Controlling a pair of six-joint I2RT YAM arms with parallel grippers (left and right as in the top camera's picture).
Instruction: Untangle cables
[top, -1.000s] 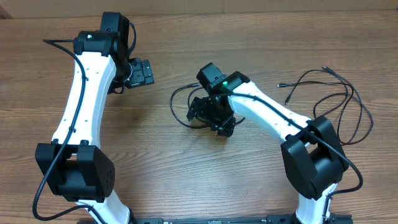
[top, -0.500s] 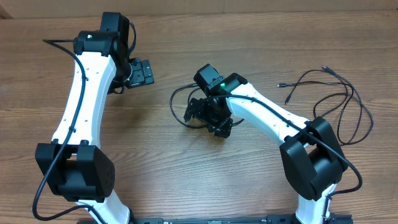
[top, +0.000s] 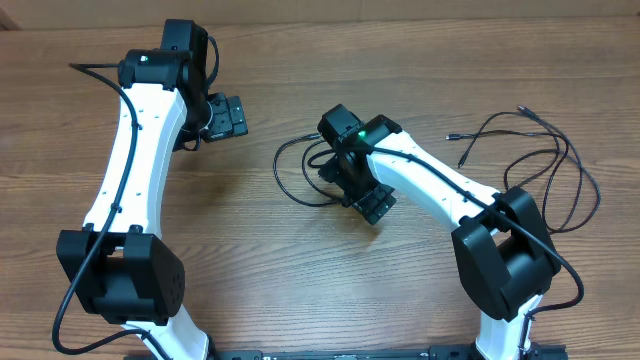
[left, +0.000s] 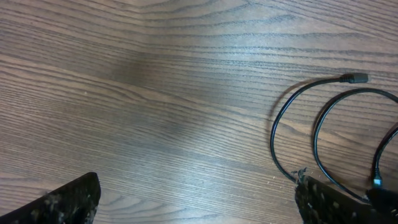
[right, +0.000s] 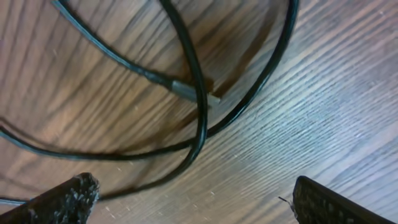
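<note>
The bend in the thin black cable's top part by the crossing (right: 195, 152) is below my right gripper, and this part lies over the plug. My right gripper should next lower its open fingers around it and close.
A thin black cable (top: 283, 178) lies looped on the wooden table at the centre, partly hidden under my right arm. In the right wrist view its strands (right: 199, 118) cross over a small plug (right: 193, 92). My right gripper (top: 372, 205) hangs low over the loop's near-right side, open and empty (right: 193, 199). A second black cable (top: 575, 170) sprawls in loops at the far right. My left gripper (top: 228, 115) is open and empty, left of the centre loop. The left wrist view shows that loop (left: 292, 124) and its plug (left: 356, 78) to the right of its fingers (left: 199, 199).
The wooden table (top: 300, 290) bears nothing else. The arms' own thicker black wires run along the white links. The two plug ends of the right cable (top: 455, 135) point toward the middle of the table.
My right gripper has turned at the wrist and shifted a little right and nearer, still over the centre loop's right side. The cables and the left arm have not moved.
</note>
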